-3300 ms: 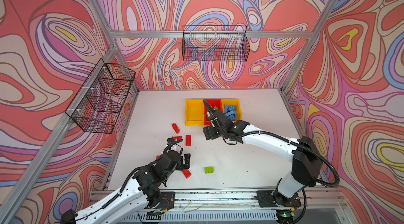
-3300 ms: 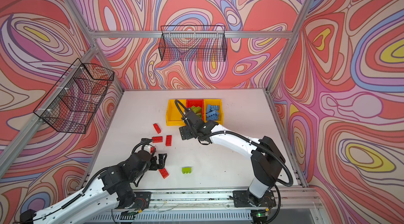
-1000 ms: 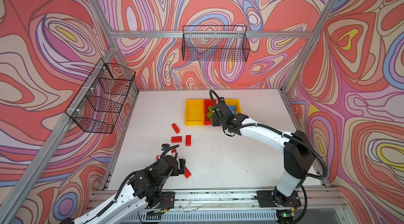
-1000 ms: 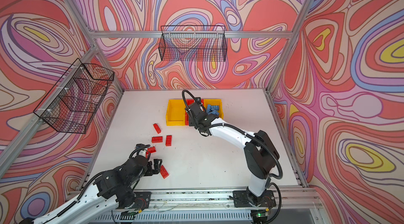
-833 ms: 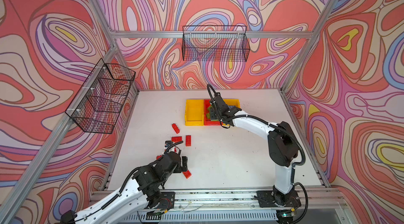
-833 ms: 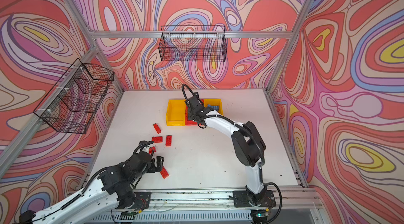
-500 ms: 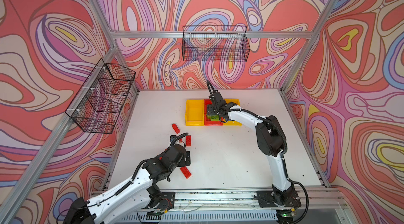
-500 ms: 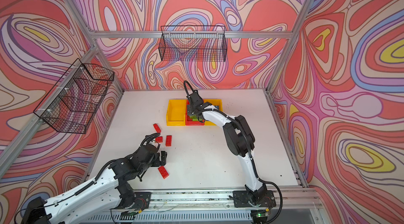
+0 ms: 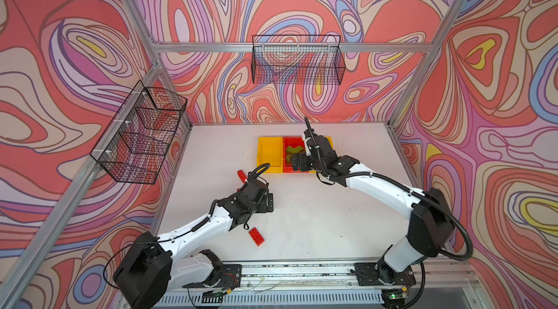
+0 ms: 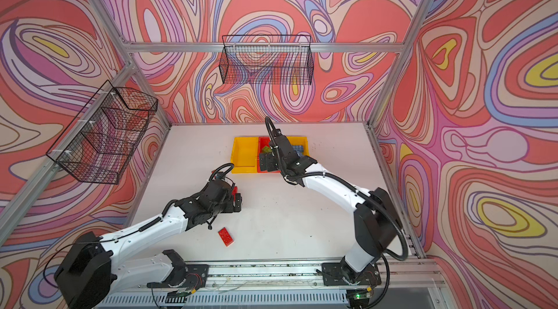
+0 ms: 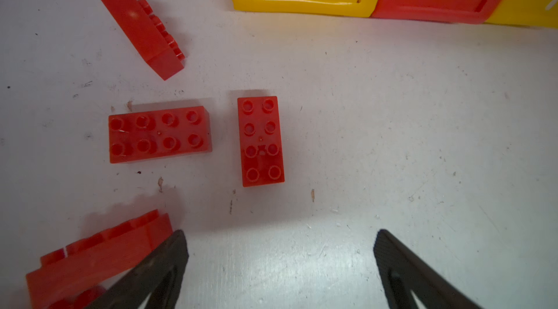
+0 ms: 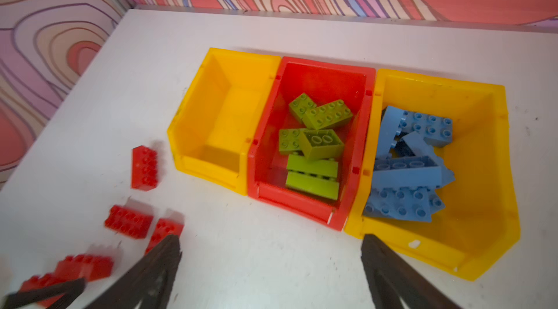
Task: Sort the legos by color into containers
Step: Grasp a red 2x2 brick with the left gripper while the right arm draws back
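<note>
The robot's open left fingers already face the long sides of the upright red lego (image 10: 235, 190) (image 11: 260, 141), so the left gripper should next move outward and down over the lego to close across those sides.
Three joined containers stand at the back: an empty yellow bin (image 12: 217, 117), a red bin (image 12: 317, 87) holding several green legos (image 12: 314, 141), and a yellow bin (image 12: 471, 141) holding several blue legos (image 12: 407, 165). Red legos lie on the white table: an upright one (image 11: 261, 141), a flat one (image 11: 158, 134), one on its side (image 11: 139, 25) and one beside my left finger (image 11: 99, 259). Another red lego (image 9: 256, 236) lies nearer the front. My left gripper (image 11: 279, 241) hovers open and empty over bare table. My right gripper (image 12: 270, 244) is open and empty just in front of the bins.
Two black wire baskets hang on the walls, one at the back (image 9: 297, 60) and one on the left (image 9: 142, 132). Patterned walls and aluminium posts enclose the table (image 9: 347, 217). The arms' base rail (image 9: 287, 271) runs along the front edge.
My right gripper opened over the red bin, let a green lego go and drew back to the bins' near side. My left arm reached forward toward the cluster of red legos.
</note>
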Robot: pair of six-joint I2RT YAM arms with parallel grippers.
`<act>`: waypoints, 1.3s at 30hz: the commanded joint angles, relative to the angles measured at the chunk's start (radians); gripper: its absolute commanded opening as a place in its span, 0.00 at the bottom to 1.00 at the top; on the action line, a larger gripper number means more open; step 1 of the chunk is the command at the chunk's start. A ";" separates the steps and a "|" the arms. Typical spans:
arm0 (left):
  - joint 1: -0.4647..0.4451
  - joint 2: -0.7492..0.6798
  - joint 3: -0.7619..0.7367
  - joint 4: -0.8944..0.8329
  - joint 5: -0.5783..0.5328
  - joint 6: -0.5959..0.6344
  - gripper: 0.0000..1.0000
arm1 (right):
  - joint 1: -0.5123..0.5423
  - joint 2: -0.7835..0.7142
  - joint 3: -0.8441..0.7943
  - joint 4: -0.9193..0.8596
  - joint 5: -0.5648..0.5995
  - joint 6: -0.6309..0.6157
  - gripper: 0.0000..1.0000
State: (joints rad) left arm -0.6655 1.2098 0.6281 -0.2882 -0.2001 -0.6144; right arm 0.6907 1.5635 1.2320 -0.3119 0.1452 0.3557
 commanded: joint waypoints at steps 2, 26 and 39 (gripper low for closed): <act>0.046 0.086 0.051 0.017 0.004 0.034 0.88 | 0.053 -0.113 -0.166 0.022 -0.012 0.066 0.98; 0.129 0.373 0.183 0.064 0.055 0.083 0.59 | 0.076 -0.404 -0.432 -0.028 0.060 0.165 0.98; 0.135 0.449 0.236 0.031 0.080 0.071 0.22 | 0.076 -0.448 -0.445 -0.048 0.082 0.169 0.98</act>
State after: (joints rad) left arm -0.5358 1.6470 0.8425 -0.2356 -0.1295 -0.5426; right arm 0.7654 1.1362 0.8036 -0.3515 0.2073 0.5121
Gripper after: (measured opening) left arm 0.295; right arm 0.983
